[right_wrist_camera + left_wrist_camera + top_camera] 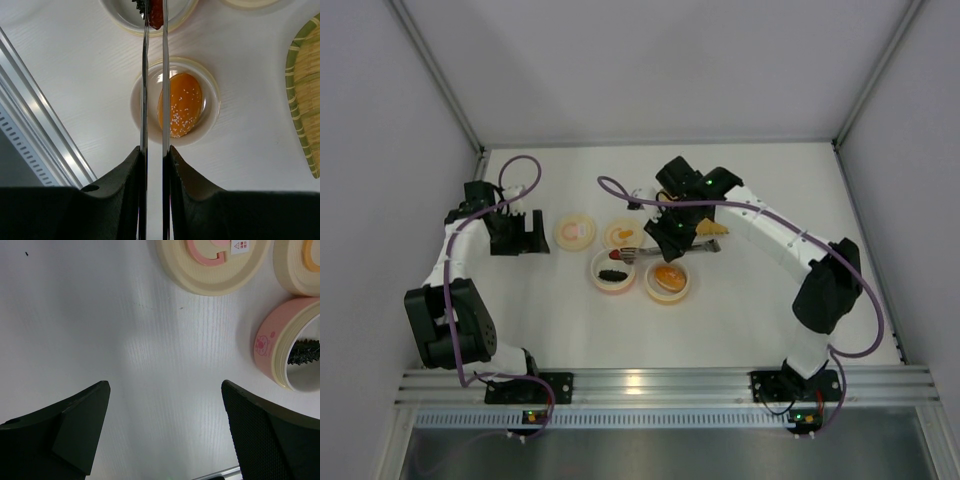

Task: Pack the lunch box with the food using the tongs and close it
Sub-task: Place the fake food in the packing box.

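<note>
Next, my right gripper lowers and shifts toward the lunch box's pink compartment [613,270], tongs' tips beside the dark green piece [612,276]. The reason is that the reddish-pink food hangs near the compartment's rim.
My right gripper [154,147] [667,240] is shut on the silver tongs [144,75] [642,251]. The tongs reach left, and their tips pinch a reddish-pink piece of food [156,16] [616,256] over the pink round lunch box compartment [613,270] [272,347]. A dark green piece [612,276] [305,352] lies in that compartment. An orange sesame-dotted piece [181,104] [669,276] lies in a second round compartment [212,102] [670,281] under the tongs' arms. My left gripper [165,385] [516,233] hangs open over bare table, left of the compartments, with nothing between its fingers.
Two cream round lids [575,231] [625,233] [215,270] lie behind the compartments. A yellow ribbed tray with a green rim [302,90] [715,228] sits under the right wrist. A metal rail [650,382] runs along the near table edge.
</note>
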### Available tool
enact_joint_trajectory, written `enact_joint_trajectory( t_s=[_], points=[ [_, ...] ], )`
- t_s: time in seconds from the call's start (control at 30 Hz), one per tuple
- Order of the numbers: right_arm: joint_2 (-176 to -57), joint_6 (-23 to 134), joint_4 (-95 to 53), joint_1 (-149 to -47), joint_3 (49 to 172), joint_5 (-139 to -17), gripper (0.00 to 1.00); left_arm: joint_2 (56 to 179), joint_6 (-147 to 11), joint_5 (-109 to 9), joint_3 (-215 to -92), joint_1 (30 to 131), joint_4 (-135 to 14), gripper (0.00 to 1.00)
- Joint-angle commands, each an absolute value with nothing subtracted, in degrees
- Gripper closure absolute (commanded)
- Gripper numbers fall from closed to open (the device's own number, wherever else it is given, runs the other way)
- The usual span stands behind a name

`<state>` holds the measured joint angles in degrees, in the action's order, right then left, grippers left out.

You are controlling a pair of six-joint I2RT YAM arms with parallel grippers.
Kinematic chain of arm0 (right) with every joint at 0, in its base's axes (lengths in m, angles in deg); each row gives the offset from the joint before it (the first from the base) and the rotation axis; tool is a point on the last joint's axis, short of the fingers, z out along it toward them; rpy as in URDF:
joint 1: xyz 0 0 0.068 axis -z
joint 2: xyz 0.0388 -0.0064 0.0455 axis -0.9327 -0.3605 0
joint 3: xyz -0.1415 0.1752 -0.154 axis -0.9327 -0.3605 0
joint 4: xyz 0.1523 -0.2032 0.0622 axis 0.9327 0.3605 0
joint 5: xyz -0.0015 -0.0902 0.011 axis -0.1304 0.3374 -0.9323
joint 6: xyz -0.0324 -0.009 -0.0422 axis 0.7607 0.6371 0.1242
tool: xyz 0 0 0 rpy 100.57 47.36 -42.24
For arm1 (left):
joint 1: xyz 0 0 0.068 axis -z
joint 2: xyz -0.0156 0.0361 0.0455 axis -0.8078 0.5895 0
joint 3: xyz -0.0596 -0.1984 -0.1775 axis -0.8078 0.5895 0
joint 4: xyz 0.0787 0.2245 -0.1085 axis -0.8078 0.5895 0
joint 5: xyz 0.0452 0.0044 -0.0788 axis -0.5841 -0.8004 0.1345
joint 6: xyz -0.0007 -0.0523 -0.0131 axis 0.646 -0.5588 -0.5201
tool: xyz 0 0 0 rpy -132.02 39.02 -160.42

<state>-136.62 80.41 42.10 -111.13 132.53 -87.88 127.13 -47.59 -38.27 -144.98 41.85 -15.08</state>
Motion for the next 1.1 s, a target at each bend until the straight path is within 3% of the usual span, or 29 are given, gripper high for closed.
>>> enact_joint_trajectory(
  t_s=[0.0,0.5,0.67,1.07],
  points=[
    [-138.7,78.2,38.2,-112.5,136.3,-86.3,1.00,125.4,-47.7,-37.3,-144.8,41.5,-17.0,0.02],
    [-143.1,77.6,38.9,-114.5,139.4,-85.1,1.00,125.7,-47.6,-37.3,-144.1,41.6,-17.8,0.02],
    [-144.0,77.9,39.4,-115.0,140.4,-85.1,0.88,125.8,-47.7,-37.3,-144.2,41.6,-17.9,0.02],
    [-143.3,78.8,41.5,-115.4,140.8,-86.4,0.72,125.7,-47.2,-38.0,-144.8,41.6,-17.5,0.02]
  ],
)
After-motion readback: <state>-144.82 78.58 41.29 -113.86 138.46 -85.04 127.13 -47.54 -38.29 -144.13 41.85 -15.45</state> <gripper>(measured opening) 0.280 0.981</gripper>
